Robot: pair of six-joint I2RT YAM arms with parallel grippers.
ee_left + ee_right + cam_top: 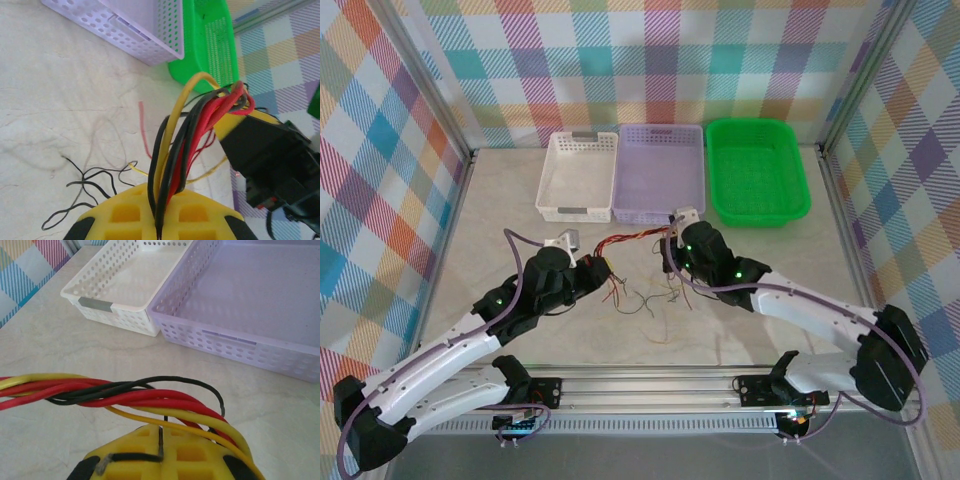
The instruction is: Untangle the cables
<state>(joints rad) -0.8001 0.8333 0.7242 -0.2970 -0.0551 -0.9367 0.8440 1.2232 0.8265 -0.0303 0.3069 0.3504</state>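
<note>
Next, my right gripper draws away from my left gripper toward the green basket's near edge (758, 222). It then releases the black cable, as the bundle of cables drapes over its finger.
A twisted bundle of red, yellow and black cables (632, 241) arches slackly between my two grippers above the table. My left gripper (597, 268) is shut on one end; in the left wrist view the cables (182, 145) rise out of the seam of its yellow fingers (125, 212). My right gripper (672, 246) is shut too. In the right wrist view a black strand sits pinched in its seam (160, 440), while the bundle (145, 396) crosses just above and drapes over the right finger. Loose thin ends (642, 296) curl on the table below.
A white basket (578, 176), a lilac basket (660, 172) and a green basket (756, 170) stand in a row behind the grippers. Stray black wire ends (85, 185) lie on the marble tabletop (500, 230). Checked walls close in the sides.
</note>
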